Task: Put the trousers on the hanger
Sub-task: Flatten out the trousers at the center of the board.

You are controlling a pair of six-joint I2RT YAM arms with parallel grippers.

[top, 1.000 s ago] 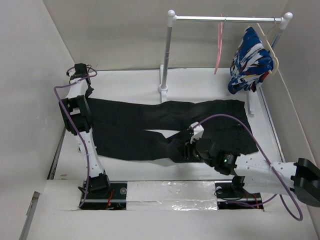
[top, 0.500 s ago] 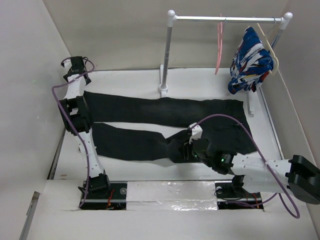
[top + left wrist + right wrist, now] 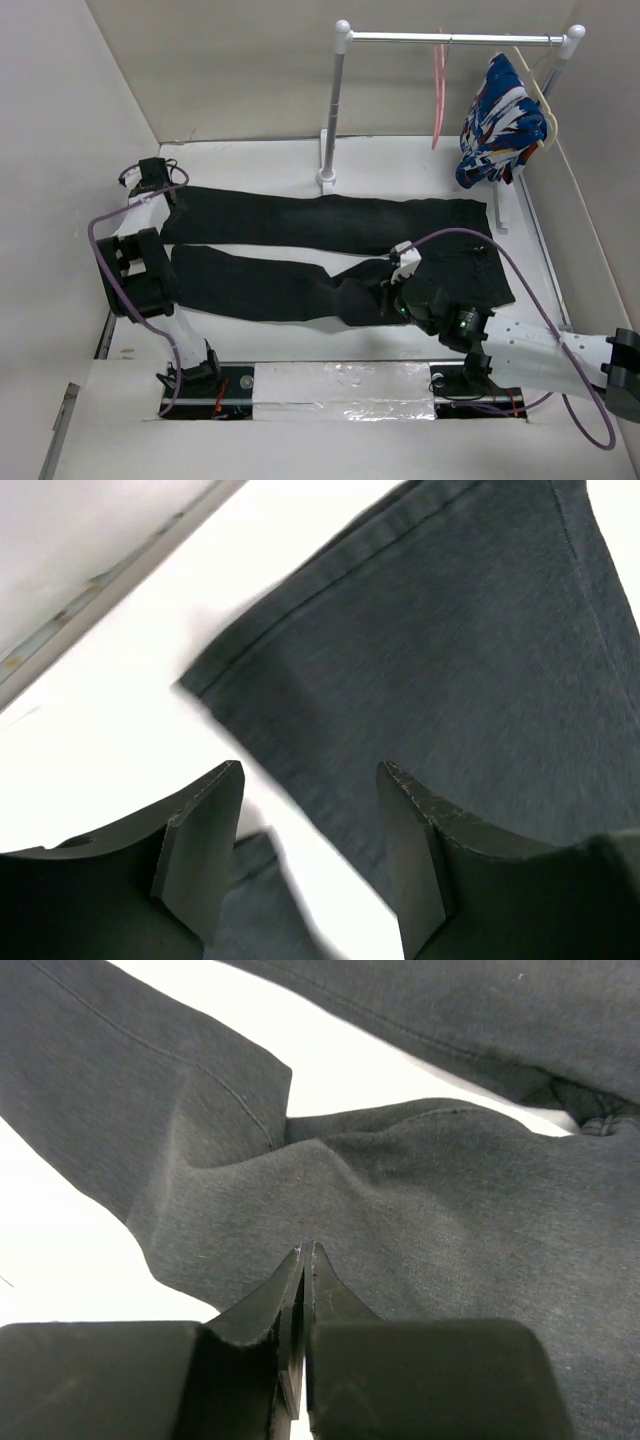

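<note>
My left gripper is to move back and down next, onto the near leg's inner cuff corner (image 3: 177, 250) (image 3: 258, 850), and close there. White table separates that corner from the far leg.
The black trousers (image 3: 330, 222) lie flat on the white table, both legs stretched out to the left and the waist at the right. My left gripper (image 3: 154, 178) hovers open over the far leg's cuff (image 3: 300, 630), with nothing between its fingers (image 3: 200, 840). My right gripper (image 3: 386, 300) is low over the rumpled crotch area (image 3: 420, 1190). Its jaws (image 3: 307, 1247) are shut tip to tip, and no fabric shows pinched between them. The thin pink hanger (image 3: 438, 85) hangs from the rail at the back right, far from both grippers.
A white clothes rail (image 3: 450, 38) stands at the back on two posts, its left base (image 3: 326, 180) beside the trousers. A blue, white and red patterned garment (image 3: 498, 120) hangs on a cream hanger at the rail's right end. Walls close in the left, back and right sides.
My left gripper has opened, let go of the far leg's cuff and drawn back toward me; that leg now lies straight. My right gripper has closed and shifted slightly right.
</note>
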